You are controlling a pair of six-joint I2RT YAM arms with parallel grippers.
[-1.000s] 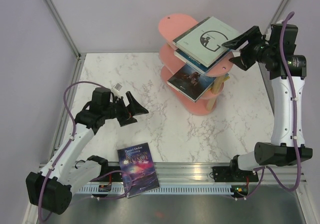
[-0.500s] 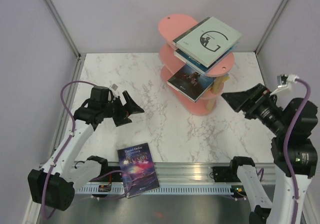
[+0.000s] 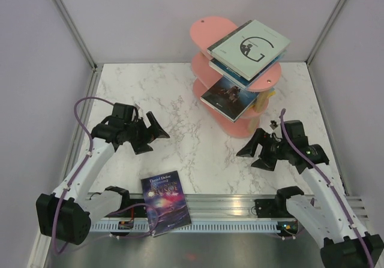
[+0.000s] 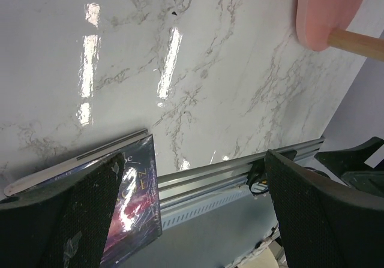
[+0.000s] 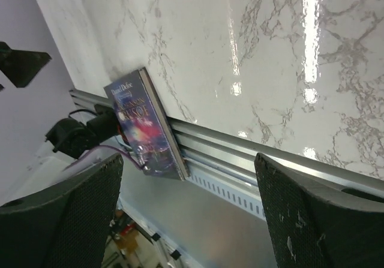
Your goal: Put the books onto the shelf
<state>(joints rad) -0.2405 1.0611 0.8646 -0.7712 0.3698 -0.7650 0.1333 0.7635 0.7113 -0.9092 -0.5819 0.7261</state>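
Observation:
The overhanging part of the galaxy book leaves space for fingers underneath, so my right gripper will go back and to the left in the top view next, onto the galaxy book's long page edge [image 3: 185,199] [image 5: 164,124].
The pink shelf [image 3: 207,29] stands at the back right of the table. A pale grey-white book [image 3: 249,47] lies on its top board, a teal-blue book [image 3: 227,70] just beneath it, and a dark pictured book [image 3: 227,97] on a lower board. One purple galaxy book [image 3: 166,202] lies flat at the near edge, overhanging the rail; it also shows in the wrist views [image 4: 129,199] [image 5: 144,124]. My left gripper [image 3: 153,137] hovers open above the table's left half, behind that book. My right gripper [image 3: 252,154] is open and empty, low in front of the shelf.
A silver rail [image 3: 228,202] runs along the near table edge, with both arm bases and cables on it. The marble table [image 3: 198,154] is walled by lilac panels at the left, back and right. The shelf's bottom board [image 4: 330,10] and a wooden post [image 4: 357,43] show in the left wrist view.
My right arm has swung down from the shelf's top books to low over the front right of the table, its jaws widening. The left gripper shifted slightly.

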